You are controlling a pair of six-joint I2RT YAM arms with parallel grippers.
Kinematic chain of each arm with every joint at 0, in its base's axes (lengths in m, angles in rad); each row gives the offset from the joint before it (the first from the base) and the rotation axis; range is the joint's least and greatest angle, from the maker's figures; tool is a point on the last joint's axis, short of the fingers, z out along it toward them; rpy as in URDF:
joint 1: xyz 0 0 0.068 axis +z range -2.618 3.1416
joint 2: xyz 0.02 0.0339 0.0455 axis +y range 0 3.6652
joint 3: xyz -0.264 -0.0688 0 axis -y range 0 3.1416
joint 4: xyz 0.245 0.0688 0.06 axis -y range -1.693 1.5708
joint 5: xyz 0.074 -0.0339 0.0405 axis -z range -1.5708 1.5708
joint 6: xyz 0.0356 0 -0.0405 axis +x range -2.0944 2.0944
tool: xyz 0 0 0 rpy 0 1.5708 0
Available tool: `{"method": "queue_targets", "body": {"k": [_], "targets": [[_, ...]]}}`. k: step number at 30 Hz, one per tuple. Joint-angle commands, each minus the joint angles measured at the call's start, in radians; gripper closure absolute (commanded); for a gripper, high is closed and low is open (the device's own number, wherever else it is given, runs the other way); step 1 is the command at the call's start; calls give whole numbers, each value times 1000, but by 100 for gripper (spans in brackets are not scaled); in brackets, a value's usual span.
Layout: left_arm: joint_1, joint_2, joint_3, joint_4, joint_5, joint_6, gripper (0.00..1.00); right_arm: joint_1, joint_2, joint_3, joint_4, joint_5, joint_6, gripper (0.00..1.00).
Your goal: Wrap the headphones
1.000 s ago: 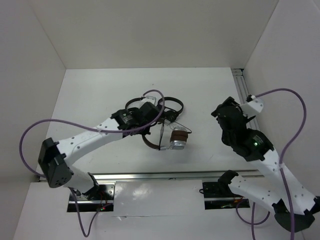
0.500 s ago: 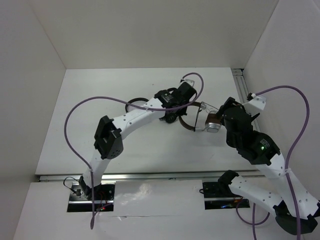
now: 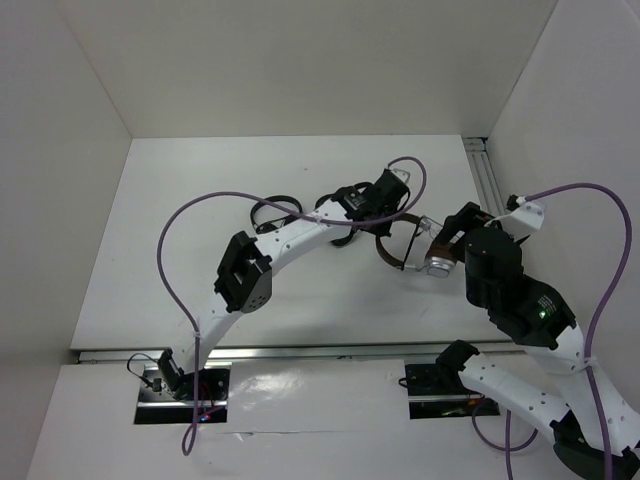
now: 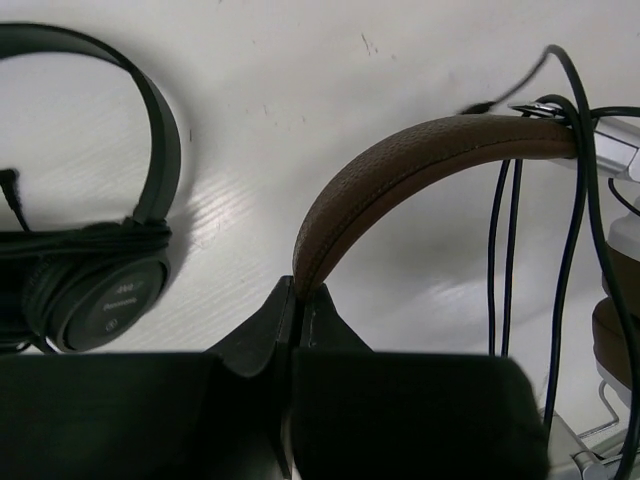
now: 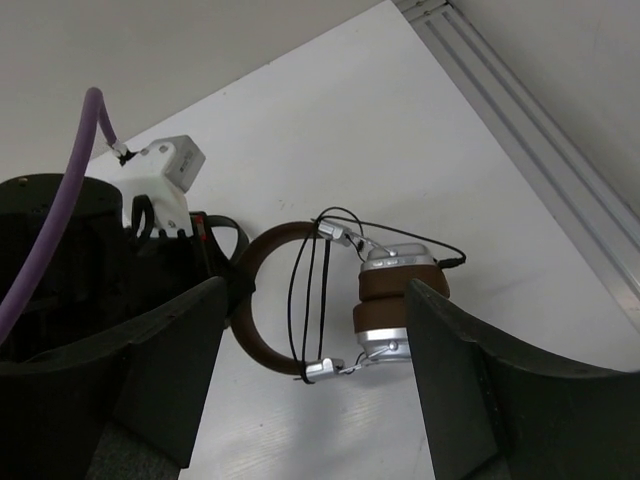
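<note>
I will move the headband's curve outward with my left gripper and let go of it on the bare tabletop. That clear spot is just outward of my fingers.
The headphones (image 3: 412, 255) have a brown headband (image 4: 400, 160) and silver earcups with brown pads (image 5: 400, 300). They are held up right of centre above the white table. The thin black cable (image 4: 505, 250) runs in several strands across the headband's arc, which also shows in the right wrist view (image 5: 322, 300). My left gripper (image 3: 384, 222) is shut on the headband's curve (image 4: 300, 290). My right gripper (image 5: 315, 295) is open and empty. It hangs above the headphones with one finger (image 5: 170, 370) on each side, and it is close to the earcups in the top view (image 3: 447, 238).
Black headphones (image 3: 272, 210) lie left of the brown pair, one earcup close by (image 4: 100, 295). A metal rail (image 3: 485, 180) runs along the table's right edge. White walls enclose the back and both sides.
My left arm carried the headphones from the table's centre to the right, towards my right arm. My right gripper barely moved.
</note>
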Motion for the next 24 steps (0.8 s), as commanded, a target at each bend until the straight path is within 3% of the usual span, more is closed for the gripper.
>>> {"method": "queue_targets", "body": {"k": [1, 7, 14, 24], "targets": [[11, -12, 21, 139, 37, 28, 100, -3, -5, -2, 34, -16, -21, 22], [40, 65, 58, 187, 37, 50, 100, -3, -14, -11, 34, -39, -21, 22], [51, 137, 58, 286, -62, 97, 100, -3, -34, -61, 48, -76, -21, 22], [106, 202, 88, 420, -19, 31, 100, -3, -34, -106, 69, -105, -30, 22]]}}
